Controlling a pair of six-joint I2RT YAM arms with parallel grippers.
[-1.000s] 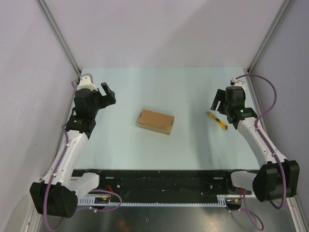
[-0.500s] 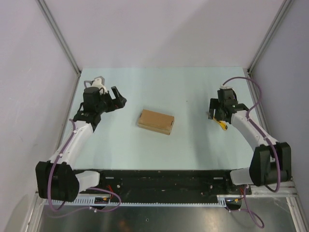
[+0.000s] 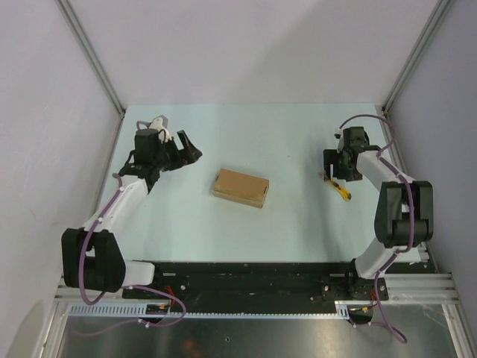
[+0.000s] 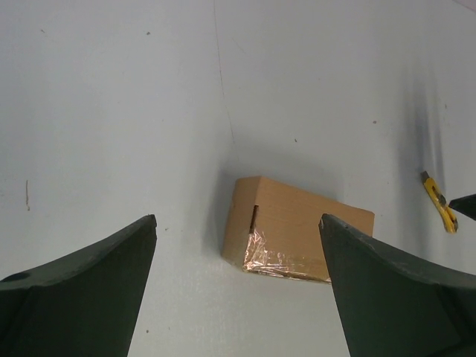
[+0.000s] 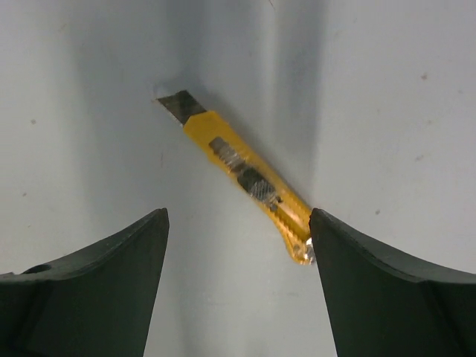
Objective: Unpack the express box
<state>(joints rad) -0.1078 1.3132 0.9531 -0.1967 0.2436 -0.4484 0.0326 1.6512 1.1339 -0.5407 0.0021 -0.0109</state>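
I should move my right gripper down onto the rear half of the yellow handle next. I need to center it between my fingers, because the rear end is near just one finger.
The express box, a flat brown carton, lies closed at the middle of the table. In the left wrist view the express box shows clear tape on its near edge. My left gripper is open and empty, to the left of the box and apart from it. My right gripper is open, low over the yellow-and-black utility knife. In the right wrist view the knife lies flat with its blade out, its rear end close to my right fingertip.
The arm bases and a black rail run along the near edge. Metal frame posts stand at the back corners, with grey walls on three sides.
My left gripper has swung right toward the box. My right gripper has dropped toward the knife and turned down over it. The box and knife have not moved.
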